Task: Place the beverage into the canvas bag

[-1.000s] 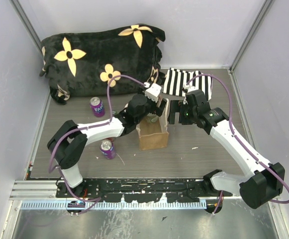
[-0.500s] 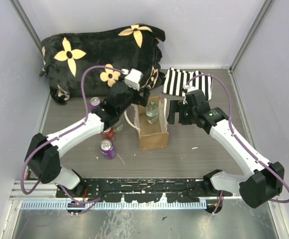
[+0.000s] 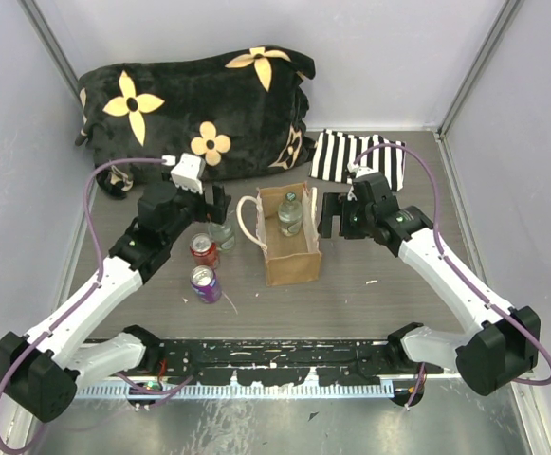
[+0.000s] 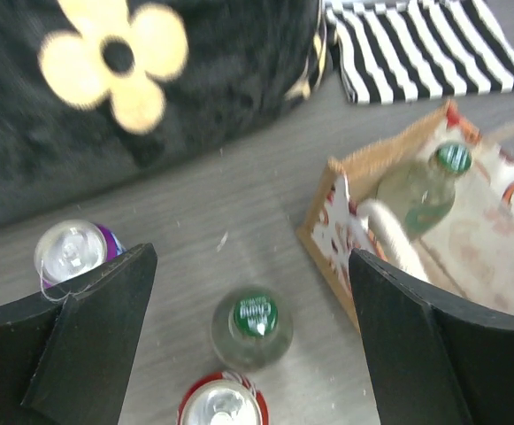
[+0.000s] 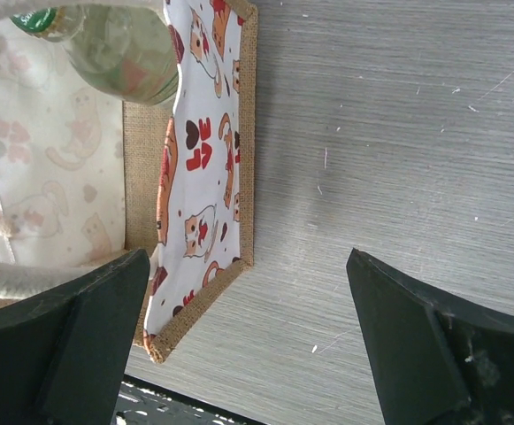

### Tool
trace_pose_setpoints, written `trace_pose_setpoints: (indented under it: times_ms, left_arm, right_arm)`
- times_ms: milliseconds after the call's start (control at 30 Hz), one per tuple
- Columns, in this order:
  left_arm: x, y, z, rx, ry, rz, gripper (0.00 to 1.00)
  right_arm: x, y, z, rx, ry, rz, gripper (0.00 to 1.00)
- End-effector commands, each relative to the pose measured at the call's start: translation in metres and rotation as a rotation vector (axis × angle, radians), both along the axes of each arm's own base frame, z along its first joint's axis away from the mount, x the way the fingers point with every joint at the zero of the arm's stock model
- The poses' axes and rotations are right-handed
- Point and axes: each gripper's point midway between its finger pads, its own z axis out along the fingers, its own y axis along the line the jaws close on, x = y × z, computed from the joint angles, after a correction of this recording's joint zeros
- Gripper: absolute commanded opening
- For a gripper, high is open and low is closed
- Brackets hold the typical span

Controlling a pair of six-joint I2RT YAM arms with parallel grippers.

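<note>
My left gripper lowers to the second green-capped bottle next, its fingers on either side of the cap (image 3: 226, 218) (image 4: 255, 316).
The tan canvas bag (image 3: 292, 258) stands open mid-table, with a green-capped glass bottle (image 3: 290, 214) upright inside it. The bag (image 4: 334, 221) and that bottle (image 4: 420, 188) also show in the left wrist view, and again in the right wrist view, bag (image 5: 199, 177) and bottle (image 5: 124, 53). My left gripper (image 3: 213, 209) is open and empty, left of the bag. It hangs above a second green-capped bottle (image 4: 253, 326) standing on the table, which shows between its jaws (image 4: 249, 270). My right gripper (image 3: 328, 216) is open and empty beside the bag's right wall (image 5: 248, 283).
A red can (image 3: 204, 249) and a purple can (image 3: 205, 282) stand left of the bag. Another purple can (image 4: 69, 252) stands by the left finger. A black flowered pillow (image 3: 190, 104) lies at the back, and a striped cloth (image 3: 356, 156) at the back right.
My left arm has drawn back leftwards from the bag, with a bottle now showing inside it, and now hangs open over the bottle and cans on the table. The right arm has barely moved.
</note>
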Motion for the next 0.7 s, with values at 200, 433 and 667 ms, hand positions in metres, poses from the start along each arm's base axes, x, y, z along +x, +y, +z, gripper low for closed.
trace_pose_setpoints:
  times_ms: [200, 433, 667]
  left_arm:
    - [-0.016, -0.004, -0.068, 0.046, 0.099, -0.064, 0.94]
    - [-0.005, -0.008, -0.088, 0.054, 0.103, -0.052, 0.89]
    - [-0.001, -0.008, -0.101, 0.042, 0.083, -0.044, 0.81]
  right_arm:
    - [0.002, 0.006, 0.008, 0.065, -0.041, -0.004, 1.0]
    - [0.001, 0.004, 0.007, 0.059, -0.04, -0.008, 1.0]
    - [0.002, 0.004, 0.008, 0.052, -0.041, -0.008, 1.0]
